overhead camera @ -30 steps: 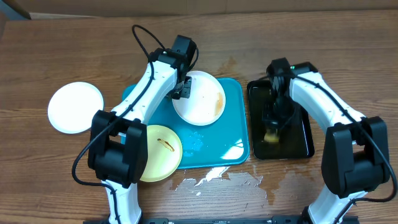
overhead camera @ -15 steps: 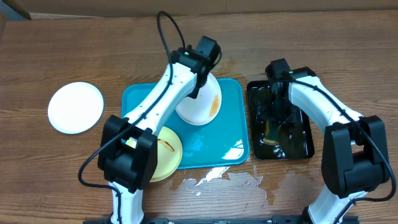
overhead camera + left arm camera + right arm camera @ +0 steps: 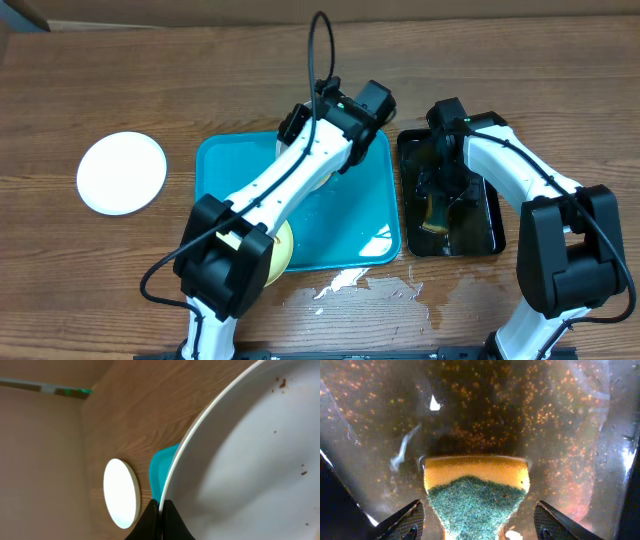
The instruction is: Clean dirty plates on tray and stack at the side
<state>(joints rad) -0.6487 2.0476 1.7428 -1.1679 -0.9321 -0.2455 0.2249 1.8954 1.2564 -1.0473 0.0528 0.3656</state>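
Observation:
Next I need to turn my left gripper to level the tilted plate, lower it onto the turquoise tray's bottom [image 3: 347, 194] and release the plate's rim, as that spot lies below my gripper.
My left gripper [image 3: 161, 510] is shut on the rim of a white plate [image 3: 250, 455] speckled with brown crumbs, held tilted above the right side of the turquoise tray [image 3: 360, 225]. In the overhead view the left arm hides most of that plate. A pale yellow plate [image 3: 281, 248] peeks out under the arm at the tray's front left. A clean white plate [image 3: 122, 172] lies on the table to the left. My right gripper [image 3: 480, 522] stands open around a yellow and green sponge [image 3: 475, 490], not touching it.
The sponge lies in a wet black tray [image 3: 482, 228] right of the turquoise one, its bottom flecked with crumbs. Spilled water [image 3: 350, 285] glistens on the wooden table in front of the trays. A cable [image 3: 318, 50] loops above the left wrist.
The left arm has lifted the white plate higher above the tray and tipped it up. The right gripper has opened off the sponge in the black tray.

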